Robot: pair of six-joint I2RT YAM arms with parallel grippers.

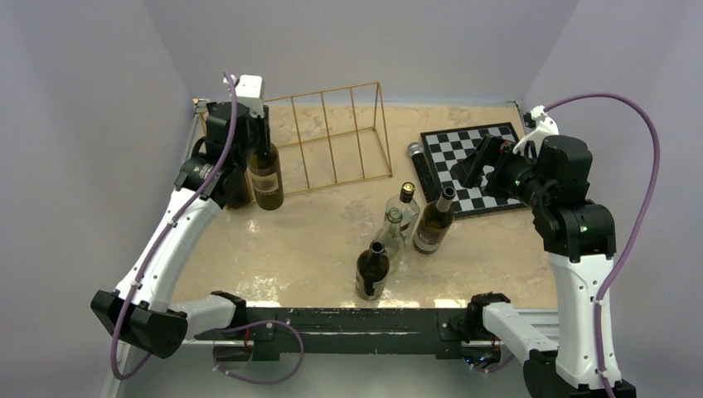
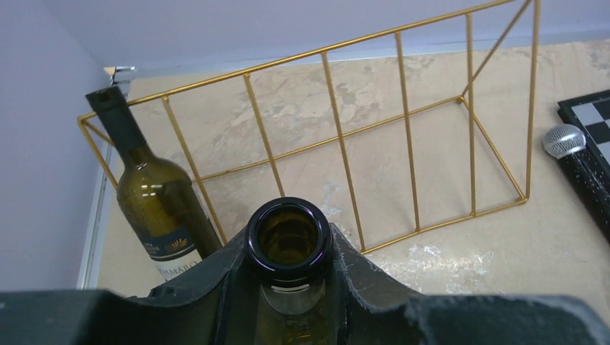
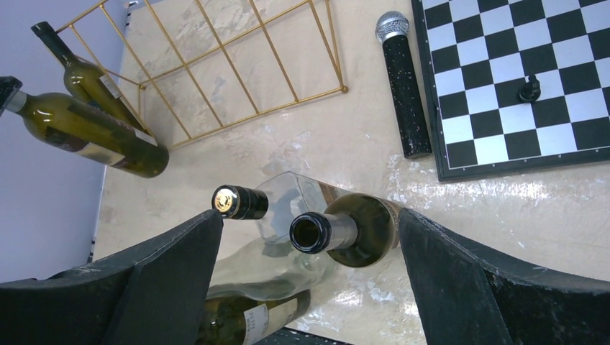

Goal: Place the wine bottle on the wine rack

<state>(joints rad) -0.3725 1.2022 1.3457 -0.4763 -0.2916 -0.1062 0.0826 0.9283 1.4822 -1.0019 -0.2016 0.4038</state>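
Observation:
The robot's left gripper needs to carry the bottle outward and down into the empty slot [image 2: 226, 147] beside the leaning bottle next, and then let go of it.
My left gripper [image 1: 260, 133] [image 2: 289, 248] is shut on the neck of a dark green wine bottle [image 1: 267, 176] [image 2: 289, 237] [image 3: 93, 136]. The bottle hangs nearly upright just in front of the left end of the gold wire wine rack [image 1: 323, 92] [image 2: 339, 136] [image 3: 252, 120]. A second green bottle [image 2: 155, 208] [image 3: 86, 79] leans in the rack's leftmost slot. My right gripper [image 1: 477, 166] [image 3: 309, 251] is open over a cluster of standing bottles, holding nothing. An open-mouthed green bottle [image 3: 345, 233] [image 1: 433, 220] stands below the gap between its fingers.
The cluster also holds a clear bottle with a gold cap [image 1: 406, 203] [image 3: 237, 201], another clear bottle [image 1: 392, 232] and a dark bottle [image 1: 373, 269]. A chessboard [image 1: 452, 145] [image 3: 503, 43] lies at the right, with a black microphone [image 1: 414, 153] [image 3: 404, 86] along its left edge.

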